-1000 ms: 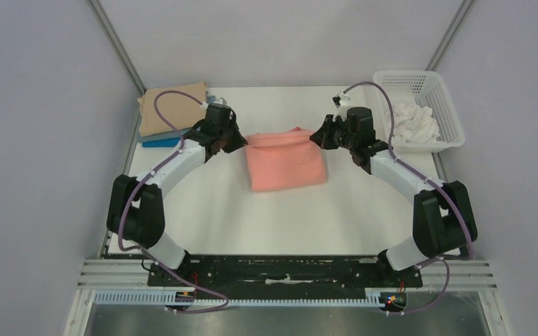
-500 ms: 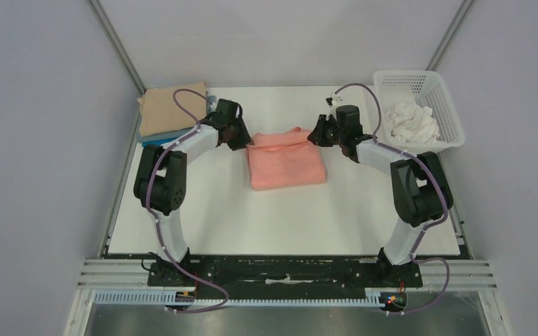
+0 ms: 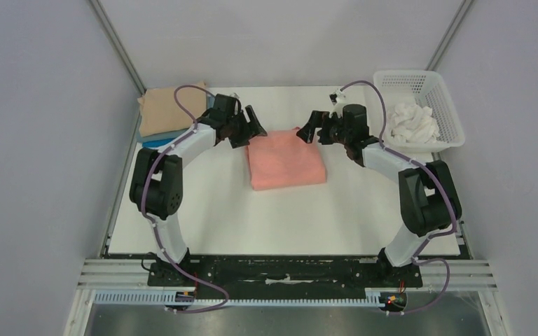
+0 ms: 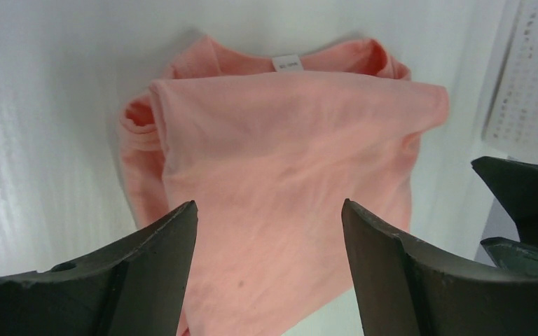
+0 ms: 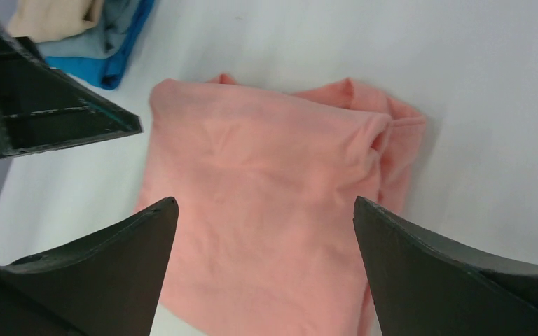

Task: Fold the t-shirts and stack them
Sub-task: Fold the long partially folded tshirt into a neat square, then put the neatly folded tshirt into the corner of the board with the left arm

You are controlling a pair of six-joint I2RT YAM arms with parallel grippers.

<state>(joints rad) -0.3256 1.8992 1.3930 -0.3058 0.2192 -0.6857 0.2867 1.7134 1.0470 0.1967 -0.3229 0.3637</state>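
The bare tabletop beside the middle of the pink shirt's stack-side edge leaves room for one finger, so my left gripper will move back and down onto the middle of that edge next.
A salmon-pink t-shirt lies folded in a rough rectangle in the middle of the table, collar side at the far edge. My left gripper hovers at its far left corner, jaws wide open and empty. My right gripper is at the far right corner, also open and empty. The left wrist view shows the pink shirt below the open gripper. In the right wrist view the shirt lies beneath the open gripper. Tan, grey-blue and bright blue t-shirts sit folded in a stack at the far left.
A white mesh basket holding crumpled white cloth stands at the far right corner. Grey walls close in the table on three sides. The two grippers face each other a short way apart over the shirt's far edge.
Both grippers went from shut on the pink shirt's far edge to wide open, letting it go. The shirt's far edge has settled flat, and both arms have shifted slightly toward the back.
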